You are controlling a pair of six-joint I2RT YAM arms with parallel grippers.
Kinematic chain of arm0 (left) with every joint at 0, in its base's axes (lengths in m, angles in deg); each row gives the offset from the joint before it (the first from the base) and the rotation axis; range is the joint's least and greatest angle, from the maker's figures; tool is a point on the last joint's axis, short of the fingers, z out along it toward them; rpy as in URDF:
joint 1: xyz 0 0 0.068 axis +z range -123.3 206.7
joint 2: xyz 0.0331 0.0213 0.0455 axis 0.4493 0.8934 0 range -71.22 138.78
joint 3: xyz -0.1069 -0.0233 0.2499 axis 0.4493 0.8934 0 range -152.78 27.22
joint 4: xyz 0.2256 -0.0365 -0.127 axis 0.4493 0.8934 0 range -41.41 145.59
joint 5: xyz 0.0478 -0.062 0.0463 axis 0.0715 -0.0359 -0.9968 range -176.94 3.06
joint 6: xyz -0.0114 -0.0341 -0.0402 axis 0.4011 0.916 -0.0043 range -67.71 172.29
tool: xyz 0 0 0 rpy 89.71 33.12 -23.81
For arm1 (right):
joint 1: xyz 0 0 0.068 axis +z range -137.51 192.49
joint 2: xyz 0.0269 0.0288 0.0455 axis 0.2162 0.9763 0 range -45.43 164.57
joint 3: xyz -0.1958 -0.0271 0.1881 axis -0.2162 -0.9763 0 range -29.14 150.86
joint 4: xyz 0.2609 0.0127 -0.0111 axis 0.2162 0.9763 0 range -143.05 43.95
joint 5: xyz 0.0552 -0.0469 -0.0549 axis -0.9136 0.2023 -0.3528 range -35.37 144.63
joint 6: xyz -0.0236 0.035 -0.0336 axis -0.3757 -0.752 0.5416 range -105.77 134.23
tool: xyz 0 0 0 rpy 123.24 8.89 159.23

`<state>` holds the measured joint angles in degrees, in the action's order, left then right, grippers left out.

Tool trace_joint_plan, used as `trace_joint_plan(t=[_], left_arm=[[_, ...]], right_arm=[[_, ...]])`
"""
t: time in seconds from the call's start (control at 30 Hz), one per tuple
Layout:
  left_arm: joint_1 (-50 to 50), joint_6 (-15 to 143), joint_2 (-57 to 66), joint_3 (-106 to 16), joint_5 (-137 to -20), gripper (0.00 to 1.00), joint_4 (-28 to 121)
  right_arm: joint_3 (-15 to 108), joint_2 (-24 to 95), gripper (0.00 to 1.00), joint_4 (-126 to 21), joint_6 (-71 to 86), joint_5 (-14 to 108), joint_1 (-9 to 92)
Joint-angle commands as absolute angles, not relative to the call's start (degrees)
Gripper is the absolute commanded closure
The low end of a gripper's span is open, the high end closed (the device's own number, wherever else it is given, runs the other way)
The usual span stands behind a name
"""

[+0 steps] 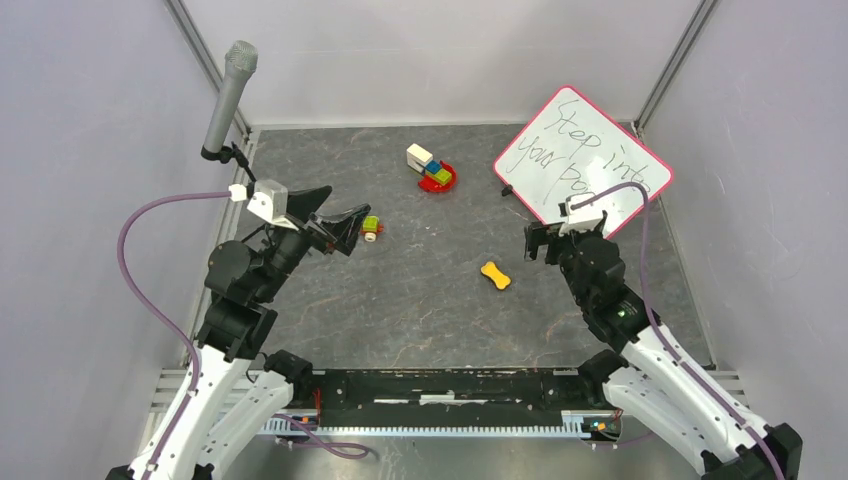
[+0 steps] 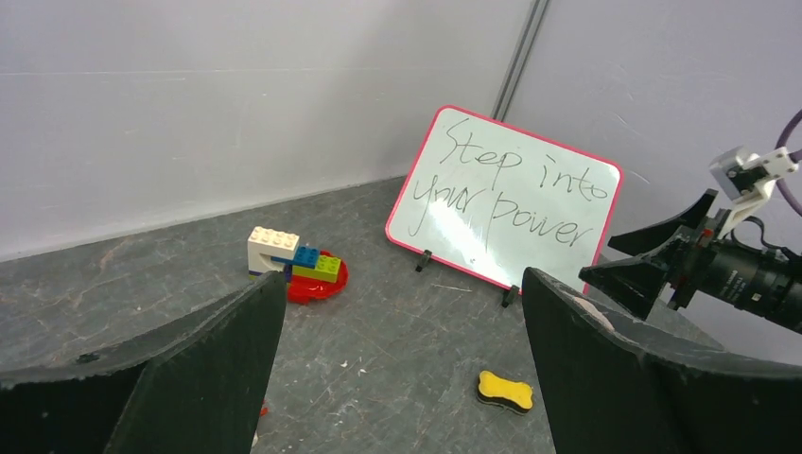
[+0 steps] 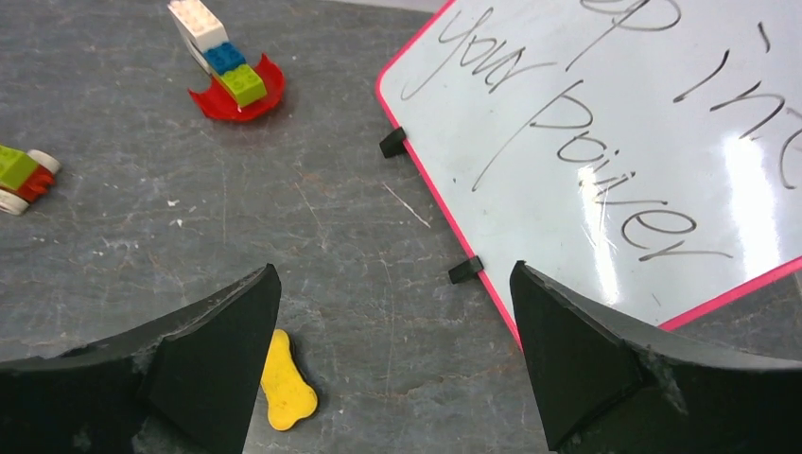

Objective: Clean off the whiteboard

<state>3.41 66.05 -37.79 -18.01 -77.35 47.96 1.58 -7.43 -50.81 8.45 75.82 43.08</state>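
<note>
My right gripper moves down next, turning square to the pink rim, onto the black clip by the board's near corner, since that clip sits below it.
The whiteboard (image 1: 585, 160) leans at the back right, white with a pink rim, black clips and the handwritten words "Step into your power". It also shows in the left wrist view (image 2: 501, 203) and in the right wrist view (image 3: 605, 142). A yellow bone-shaped eraser (image 1: 495, 275) lies on the floor in the middle right (image 2: 504, 391) (image 3: 284, 388). My right gripper (image 1: 562, 232) (image 3: 393, 274) is open and empty, raised just in front of the board's lower edge, with the eraser to its left. My left gripper (image 1: 348, 205) (image 2: 402, 284) is open and empty at the left.
A toy brick build on a red plate (image 1: 432, 168) stands at the back middle. A small green and red toy car (image 1: 371, 228) lies by the left gripper. A microphone (image 1: 228, 95) stands at the far left. White walls close in three sides.
</note>
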Motion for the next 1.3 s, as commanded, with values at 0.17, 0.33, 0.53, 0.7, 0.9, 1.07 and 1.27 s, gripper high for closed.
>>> trace_joint_plan(t=[0.17, 0.33, 0.53, 0.7, 0.9, 1.07, 1.27], left_arm=[[3.3, 64.5, -37.3, -19.4, -76.4, 0.0, 45.2], [3.3, 65.0, -36.7, -20.0, -74.6, 0.0, 45.2], [3.3, 65.2, -34.8, -20.3, -75.6, 0.0, 45.7], [3.3, 65.2, -33.6, -21.1, -76.2, 0.0, 46.9], [3.3, 64.6, -34.0, -20.8, -76.6, 0.0, 47.1], [3.2, 65.7, -35.2, -19.1, -76.1, 0.0, 44.7], [2.6, 66.4, -34.8, -18.9, -79.1, 0.0, 45.2]], right_arm=[[3.8, -1.1, 0.02, -49.6, 7.9, 74.2, 42.9], [4.4, 6.3, 0.02, -48.1, 2.4, 74.5, 42.9], [10.3, 19.0, 0.02, -38.9, -17.1, 93.1, 42.5], [17.2, 26.4, 0.02, -32.7, -29.2, 96.4, 39.1], [24.8, 35.8, 0.06, -23.2, -47.7, 96.5, 35.2], [31.9, 45.4, 0.12, -18.5, -52.1, 94.1, 35.2], [33.6, 52.3, 0.13, -15.9, -55.8, 96.6, 35.6]])
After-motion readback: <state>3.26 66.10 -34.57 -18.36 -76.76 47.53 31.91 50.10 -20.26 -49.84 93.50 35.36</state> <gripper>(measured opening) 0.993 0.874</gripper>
